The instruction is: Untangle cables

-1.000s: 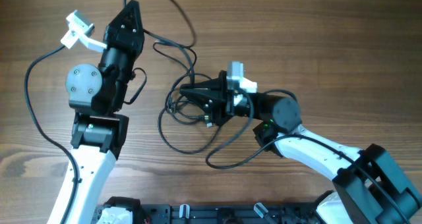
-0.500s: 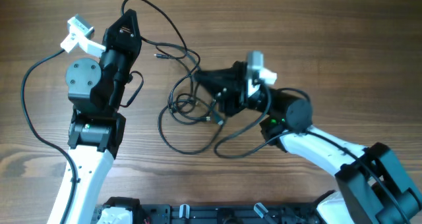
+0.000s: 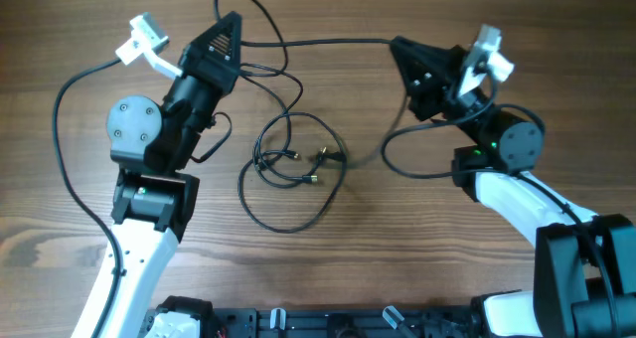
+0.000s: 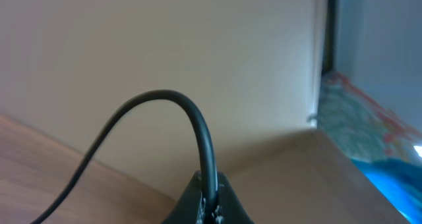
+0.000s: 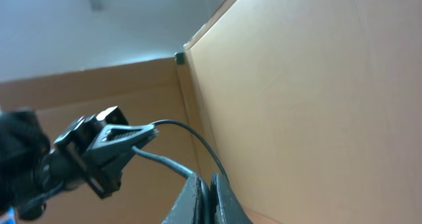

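Note:
I will pull my right gripper away from my left gripper and slightly outward next, then open it over empty table, because the loose end of the cable still hangs by the tangle.
Thin black cables lie on the wooden table. One cable point(image 3: 318, 43) is stretched almost straight between my two grippers. My left gripper point(image 3: 232, 22) is shut on its left end, seen arching up from the jaws in the left wrist view point(image 4: 204, 141). My right gripper point(image 3: 397, 44) is raised at the upper right and shut on the same cable point(image 5: 171, 163). The right wrist view also shows the left gripper point(image 5: 109, 145). A loose tangle of cables point(image 3: 288, 169) with small silver-tipped plugs point(image 3: 323, 159) lies between the arms. Another loop point(image 3: 397, 154) trails below the right gripper.
The wooden table point(image 3: 417, 268) carries both arms. A thick black wire point(image 3: 58, 109) runs from the left arm's white camera module point(image 3: 139, 40). The right arm's camera module point(image 3: 487, 52) sits at the upper right. A black rail point(image 3: 298, 323) lines the bottom edge.
My right gripper has risen from the tangle and swung up and to the right, pulling one cable out straight. My left gripper has shifted right and up a little, still shut on the cable.

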{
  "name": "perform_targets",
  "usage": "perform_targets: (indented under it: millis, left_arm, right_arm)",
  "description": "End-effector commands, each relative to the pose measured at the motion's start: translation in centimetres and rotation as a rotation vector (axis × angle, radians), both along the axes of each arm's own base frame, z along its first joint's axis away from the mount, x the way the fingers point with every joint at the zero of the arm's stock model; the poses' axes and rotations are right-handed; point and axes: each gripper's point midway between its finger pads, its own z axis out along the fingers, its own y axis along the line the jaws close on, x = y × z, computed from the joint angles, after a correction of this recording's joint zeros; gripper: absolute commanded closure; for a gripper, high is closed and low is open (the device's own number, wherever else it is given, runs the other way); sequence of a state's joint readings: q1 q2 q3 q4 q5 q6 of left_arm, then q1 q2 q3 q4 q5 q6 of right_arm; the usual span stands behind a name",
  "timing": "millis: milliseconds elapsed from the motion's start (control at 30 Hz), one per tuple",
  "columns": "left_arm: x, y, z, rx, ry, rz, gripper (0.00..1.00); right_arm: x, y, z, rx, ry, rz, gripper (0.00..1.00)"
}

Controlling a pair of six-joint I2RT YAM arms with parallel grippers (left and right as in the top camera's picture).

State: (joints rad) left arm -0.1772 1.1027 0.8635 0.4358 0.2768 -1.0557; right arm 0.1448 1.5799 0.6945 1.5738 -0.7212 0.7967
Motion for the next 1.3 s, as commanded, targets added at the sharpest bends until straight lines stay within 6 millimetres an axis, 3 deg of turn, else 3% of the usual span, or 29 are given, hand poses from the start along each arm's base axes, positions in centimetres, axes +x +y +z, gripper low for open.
perform_targets:
  millis: [0,267,367,433,600,833,967,1100,1167,1233,1267]
  left_arm:
    - [0.3,1.8,1.8,-0.005,-0.071,0.098,0.96]
    - [-0.6,0.8,3.7,-0.025,-0.151,0.067,0.96]
    - [-0.8,0.2,3.7,-0.025,-0.15,0.054,0.96]
    - [-0.9,-0.1,3.7,-0.023,-0.151,0.044,0.96]
    - [0.0,-1.6,2.2,-0.016,-0.111,0.014,0.96]
    - [3.1,-4.1,-1.5,0.008,-0.072,-0.019,0.96]
    - [4.9,-4.7,-4.4,0.03,-0.016,-0.022,0.96]
    - [6.8,-5.3,-8.4,0.063,0.067,-0.017,0.96]
    - [7.5,-5.5,-10.2,0.077,0.102,-0.017,0.96]
    - [8.0,-5.7,-11.6,0.103,0.128,-0.016,0.96]
    - [8.1,-5.7,-12.0,0.107,0.14,-0.016,0.96]
  right_arm:
    - [-0.3,-3.9,3.8,0.142,-0.037,-0.066,0.96]
    - [-3.4,-4.2,7.4,0.117,-0.206,-0.116,0.96]
    - [-3.5,-4.3,7.5,0.091,-0.244,-0.15,0.96]
    - [-2.5,-4.7,6.8,0.066,-0.218,-0.182,0.96]
    - [1.8,-7.3,3.2,-0.037,-0.067,-0.319,0.96]
    - [3.8,-13.0,0.5,-0.117,0.037,-0.437,0.96]
    - [4.6,-13.9,-1.6,-0.141,0.14,-0.431,0.96]
    - [6.2,-14.7,-6.1,-0.173,0.34,-0.46,0.95]
    - [6.8,-15.4,-8.5,-0.164,0.463,-0.485,0.87]
    - [6.9,-15.6,-10.8,-0.164,0.573,-0.487,0.69]
    - [6.9,-15.6,-11.4,-0.166,0.605,-0.483,0.54]
